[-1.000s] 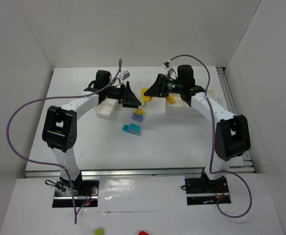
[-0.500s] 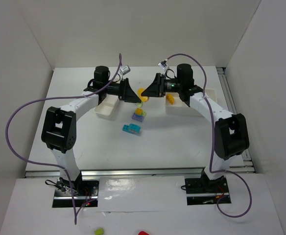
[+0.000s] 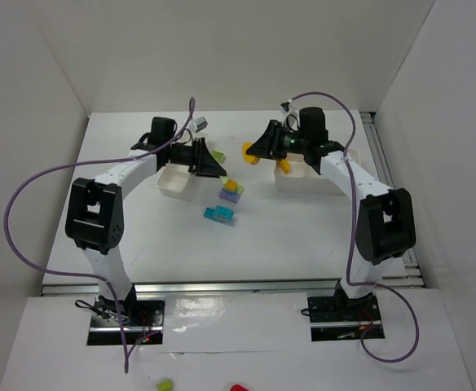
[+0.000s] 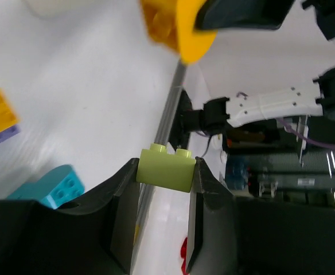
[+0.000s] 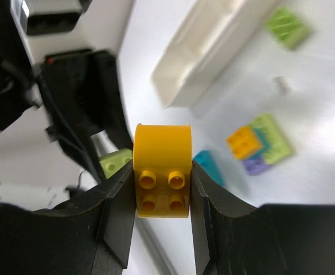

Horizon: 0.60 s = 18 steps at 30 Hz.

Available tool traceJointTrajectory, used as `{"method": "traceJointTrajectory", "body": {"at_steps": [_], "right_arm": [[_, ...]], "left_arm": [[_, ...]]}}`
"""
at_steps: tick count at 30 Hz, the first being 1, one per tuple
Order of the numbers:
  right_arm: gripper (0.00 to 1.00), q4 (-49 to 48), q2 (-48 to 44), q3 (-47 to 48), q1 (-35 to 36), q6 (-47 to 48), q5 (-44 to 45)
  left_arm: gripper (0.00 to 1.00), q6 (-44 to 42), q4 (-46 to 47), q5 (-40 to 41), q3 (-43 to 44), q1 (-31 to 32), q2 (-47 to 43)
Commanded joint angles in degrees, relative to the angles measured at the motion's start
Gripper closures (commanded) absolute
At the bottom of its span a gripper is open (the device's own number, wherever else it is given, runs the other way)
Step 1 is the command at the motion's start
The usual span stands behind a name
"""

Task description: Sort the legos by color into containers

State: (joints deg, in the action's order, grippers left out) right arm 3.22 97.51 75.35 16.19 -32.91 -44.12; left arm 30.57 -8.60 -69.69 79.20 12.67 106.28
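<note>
I will next swing my right gripper over the container under its arm, then tilt it downward to lower the yellow brick beside the orange brick (image 3: 284, 165).
My left gripper (image 3: 214, 160) is shut on a pale green brick (image 4: 166, 168), held clear of the table. Facing it a short way off, my right gripper (image 3: 258, 151) is shut on a rounded yellow brick (image 5: 162, 172), also in the air. A stack of yellow, purple and green legos (image 3: 231, 191) lies on the table below the two grippers. A cyan brick (image 3: 220, 214) lies nearer the arms. One white container (image 3: 175, 181) sits under the left arm. The other container (image 3: 307, 177) sits under the right arm, with an orange brick (image 3: 284, 165) at its left end.
Another pale green brick (image 5: 286, 26) lies on the table past the left container. White walls enclose the table on three sides, and a metal rail (image 3: 230, 287) runs along its near edge. Purple cables loop from both arms.
My left gripper has shut on the pale green brick and drawn back to the left. The two grippers, close together before, now stand apart, and the yellow brick stays in the right one.
</note>
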Motion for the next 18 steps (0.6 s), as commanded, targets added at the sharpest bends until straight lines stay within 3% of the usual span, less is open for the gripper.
{"method": "traceJointTrajectory", "body": {"at_steps": [1,5,9,12,18], "right_arm": [[0.67,2.92,-3.38,2.07,-0.89,1.00,11.75],[0.67,6.17,-3.91,2.61,-0.89,1.00,20.37],[0.67,11.80,-3.91,4.80,-0.89,2.57,28.89],[0.67,13.39,-3.91,4.80,-0.89,3.11,30.93],[0.64,16.90,-4.44,5.51,-0.89,4.25,36.99]], "left_arm": [[1.00,-6.22,-8.62,3.67,-1.85,-3.61,-3.62],[1.00,-7.63,-14.50,14.20,-0.72,-6.77,-5.02],[1.00,-4.29,-25.22,46.74,4.81,-8.01,-5.03],[1.00,-4.29,-28.57,56.82,7.72,-8.01,-3.10],[1.00,-1.57,-29.63,66.43,9.13,-7.48,0.24]]}}
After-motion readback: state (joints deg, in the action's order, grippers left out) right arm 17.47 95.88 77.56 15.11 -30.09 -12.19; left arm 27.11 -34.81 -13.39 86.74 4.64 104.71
